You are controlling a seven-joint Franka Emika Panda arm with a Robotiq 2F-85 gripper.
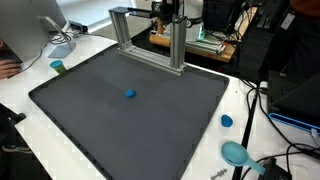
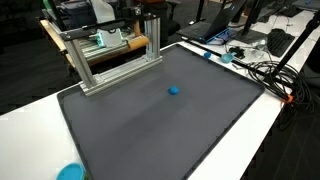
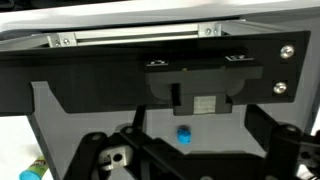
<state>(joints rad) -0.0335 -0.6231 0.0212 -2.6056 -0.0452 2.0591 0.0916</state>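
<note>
The black block with the silver square (image 3: 203,88) is below my gripper, so next I will lower its open fingers around the block and close them.
A small blue block (image 1: 130,95) lies alone near the middle of a dark grey mat (image 1: 90,120); it also shows in the other exterior view (image 2: 173,90) on the mat (image 2: 150,130). My gripper (image 1: 167,12) hangs high at the back, above an aluminium frame (image 1: 150,45), far from the block. In the other exterior view my gripper (image 2: 150,12) is only partly visible at the top edge. In the wrist view my gripper (image 3: 190,165) has its black fingers spread wide at the bottom, with nothing between them. The blue block (image 3: 184,134) lies far below on the mat.
The aluminium frame (image 2: 110,55) stands on the mat's back edge. On the white table lie a teal bowl (image 1: 236,152), a small blue cap (image 1: 227,121) and a green tub with a blue lid (image 2: 70,172). Cables and electronics (image 2: 255,60) crowd one side.
</note>
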